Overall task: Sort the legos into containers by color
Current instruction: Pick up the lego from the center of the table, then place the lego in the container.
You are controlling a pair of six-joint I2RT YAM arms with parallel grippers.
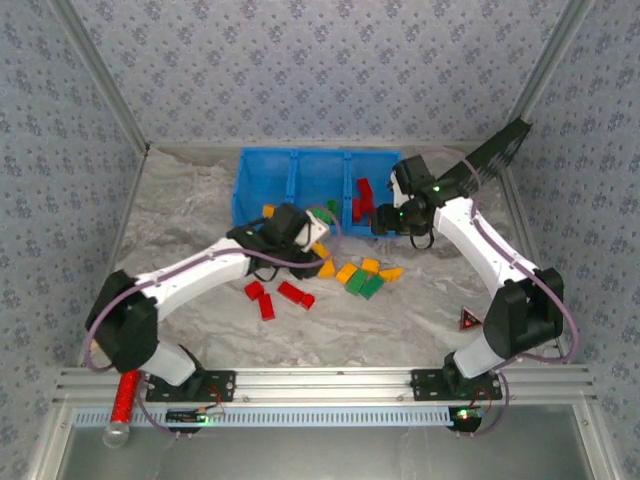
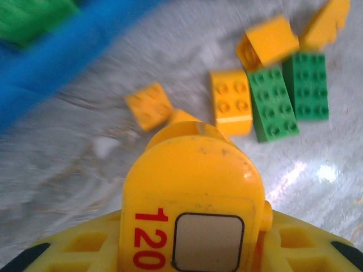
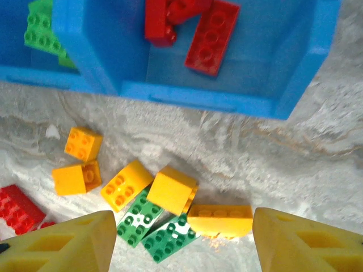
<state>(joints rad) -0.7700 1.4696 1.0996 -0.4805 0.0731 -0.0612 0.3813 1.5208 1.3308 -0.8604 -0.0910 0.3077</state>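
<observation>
The tray section with a yellow lego (image 1: 263,191) lies outward of my left gripper, so next I should swing that gripper outward, lower it into that section and let go.
My left gripper (image 1: 312,236) hovers just in front of the blue tray (image 1: 243,190), shut on a rounded yellow lego (image 2: 193,187) printed "120". Below it lie yellow legos (image 2: 231,102) and green legos (image 2: 273,103) on the table. My right gripper (image 1: 385,220) hangs open near the tray's right compartment, its fingers (image 3: 74,243) wide apart above a yellow lego (image 3: 220,219) and green legos (image 3: 170,238). Red legos (image 3: 211,37) lie in the right compartment and green legos (image 3: 39,28) in the middle one. Four red legos (image 1: 295,294) lie loose on the table.
A black flat panel (image 1: 495,150) leans at the back right. A small red triangular piece (image 1: 468,320) sits by the right arm's base. A red glittery tube (image 1: 125,395) lies on the front rail at the left. Patterned walls close in the table.
</observation>
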